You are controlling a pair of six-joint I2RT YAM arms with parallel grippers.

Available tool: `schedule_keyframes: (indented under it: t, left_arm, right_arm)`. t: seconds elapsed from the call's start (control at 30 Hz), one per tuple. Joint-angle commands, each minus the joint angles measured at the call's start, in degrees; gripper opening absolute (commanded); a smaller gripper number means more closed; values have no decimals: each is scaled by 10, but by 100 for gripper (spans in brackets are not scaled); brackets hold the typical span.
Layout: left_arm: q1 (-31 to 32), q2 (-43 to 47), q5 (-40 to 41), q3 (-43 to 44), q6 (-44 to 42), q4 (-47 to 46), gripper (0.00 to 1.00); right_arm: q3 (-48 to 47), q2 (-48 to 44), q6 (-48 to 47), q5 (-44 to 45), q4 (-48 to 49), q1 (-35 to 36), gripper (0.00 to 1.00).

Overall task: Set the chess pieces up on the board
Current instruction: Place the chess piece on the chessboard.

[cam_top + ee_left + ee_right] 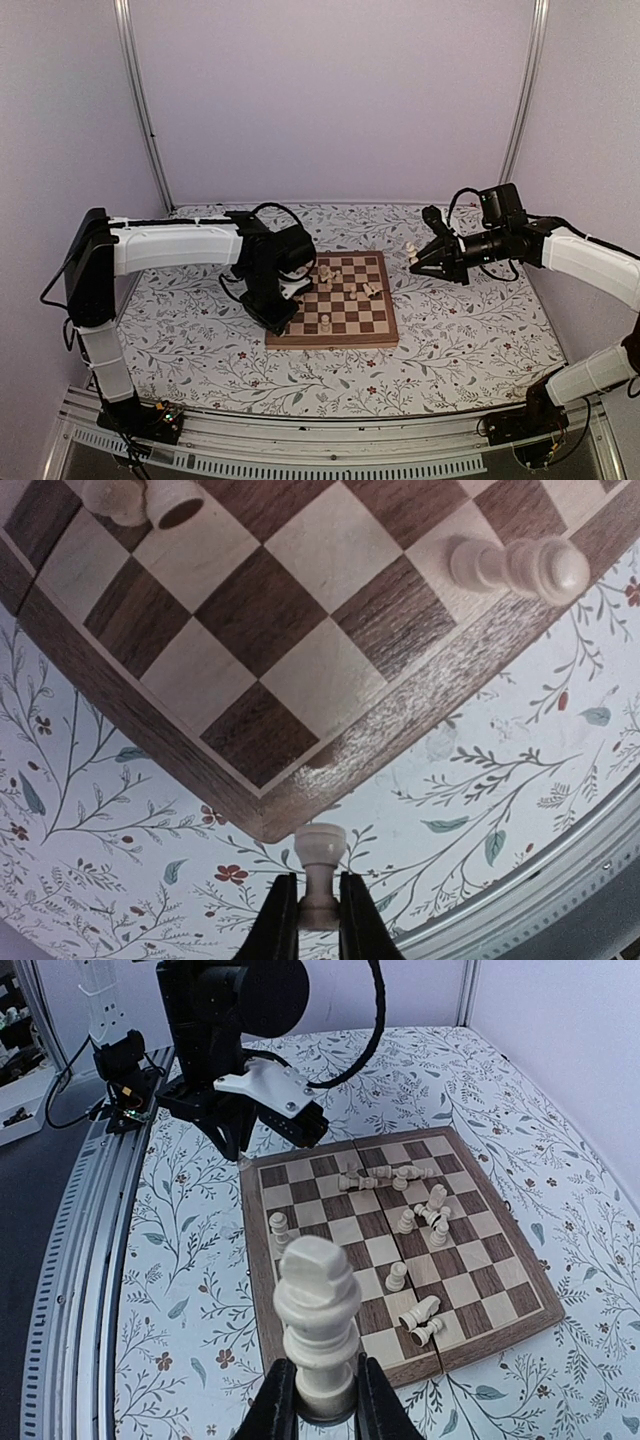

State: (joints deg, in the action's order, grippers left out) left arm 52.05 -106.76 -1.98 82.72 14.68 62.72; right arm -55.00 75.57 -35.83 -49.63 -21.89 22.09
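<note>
The rook-like piece should go past the board's edge next, and my left gripper will bring it down onto the dark square at the nearest corner.
The board lies mid-table with several pale chess pieces on it, some upright, some lying in a cluster. My left gripper is at the board's near left corner. In the left wrist view it is shut on a small rook-like piece, held just off the board's corner over the table cover. My right gripper hovers right of the board. In the right wrist view it is shut on a tall piece. The board lies below, with toppled pieces.
The floral table cover surrounds the board. A metal rail runs along the near edge. Pale walls and two slanted posts enclose the back and sides. The left arm stands over the board's far corner in the right wrist view.
</note>
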Motion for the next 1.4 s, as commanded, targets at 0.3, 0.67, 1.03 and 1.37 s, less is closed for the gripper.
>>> schedule_keyframes:
  t: [0.3,0.67,1.03,1.37]
  left_arm:
    - [-2,-64,42,65,-19,20,11]
    - [-10,-90,77,82,-15,42,16]
    - [-12,-101,62,80,-18,33,28]
    - [-12,-100,52,81,-22,23,23]
  right_arm:
    - [12,-23,-11,3,14,-3,9]
    - [15,-26,-9,1,14,-2,9]
    - [17,-22,-10,0,14,-2,9]
    - [17,-16,-10,0,15,-3,9]
